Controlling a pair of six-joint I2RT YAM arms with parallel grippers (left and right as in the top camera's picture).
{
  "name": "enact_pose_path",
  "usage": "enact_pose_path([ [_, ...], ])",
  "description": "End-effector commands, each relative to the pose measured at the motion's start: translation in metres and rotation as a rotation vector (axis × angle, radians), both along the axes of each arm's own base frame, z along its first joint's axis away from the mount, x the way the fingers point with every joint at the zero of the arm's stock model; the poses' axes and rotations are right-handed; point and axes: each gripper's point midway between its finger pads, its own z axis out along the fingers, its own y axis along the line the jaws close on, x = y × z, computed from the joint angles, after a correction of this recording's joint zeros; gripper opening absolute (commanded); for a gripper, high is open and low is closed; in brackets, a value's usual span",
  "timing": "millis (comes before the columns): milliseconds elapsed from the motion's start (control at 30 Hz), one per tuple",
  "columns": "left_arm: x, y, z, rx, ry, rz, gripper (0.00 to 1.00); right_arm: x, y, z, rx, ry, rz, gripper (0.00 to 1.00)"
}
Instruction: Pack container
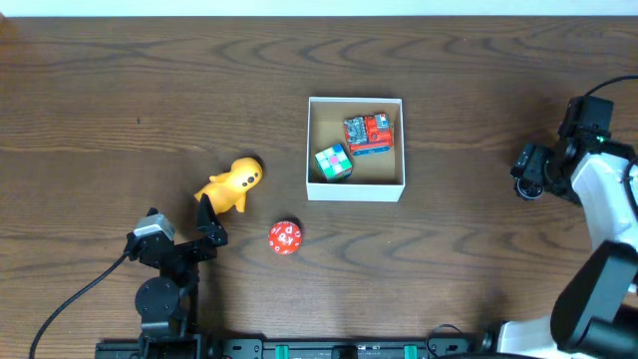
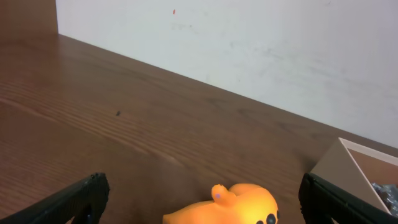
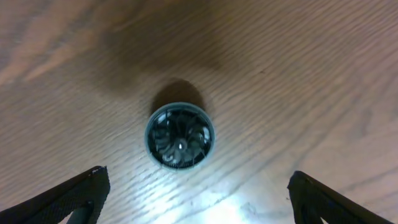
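Observation:
My open right gripper moves down around the teal rim of the small round dark disc [image 1: 529, 190] [image 3: 180, 136] and closes next, since the disc lies below it, between its two fingers.
The container [image 1: 394, 186], a white-walled square box with a tan inside, stands mid-table and holds a multicoloured cube [image 1: 333, 162] and a red and blue toy [image 1: 367, 133]. A yellow duck-like toy [image 1: 231, 183] lies to its left, and a red ball with white marks [image 1: 284, 238] sits nearer the front. My left gripper [image 1: 212, 224] is open just in front of the yellow toy [image 2: 239, 204], which shows between its fingers [image 2: 81, 199] in the left wrist view. My right gripper [image 1: 525, 175] is open at the far right, over a small round dark disc with a teal rim [image 3: 180, 135].
A corner of the container [image 2: 348, 165] shows at the right of the left wrist view, with a white wall behind the table. The left arm's base and cable [image 1: 70, 304] sit at the front left. The right arm [image 1: 608, 199] runs along the right edge.

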Motion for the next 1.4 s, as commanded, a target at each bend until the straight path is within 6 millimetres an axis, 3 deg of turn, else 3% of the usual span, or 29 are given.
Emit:
enact_pose_path([
  [0, -0.001, 0.001, -0.018, 0.015, 0.054, 0.005, 0.98, -0.002, 0.001, -0.021, 0.039, 0.036, -0.017, 0.97],
  [367, -0.001, 0.001, -0.018, 0.015, 0.053, 0.005, 0.98, 0.009, 0.007, -0.054, 0.087, 0.064, 0.035, 0.96],
  [467, -0.001, 0.001, -0.018, 0.015, 0.053, 0.005, 0.98, 0.010, 0.007, -0.054, 0.088, 0.061, 0.037, 0.87],
  [667, -0.001, 0.001, -0.018, 0.015, 0.053, 0.005, 0.98, 0.011, 0.012, -0.055, 0.117, 0.054, 0.043, 0.86],
  [1367, -0.001, 0.001, -0.018, 0.015, 0.053, 0.005, 0.98, 0.012, 0.008, -0.057, 0.115, 0.047, 0.034, 0.88],
])
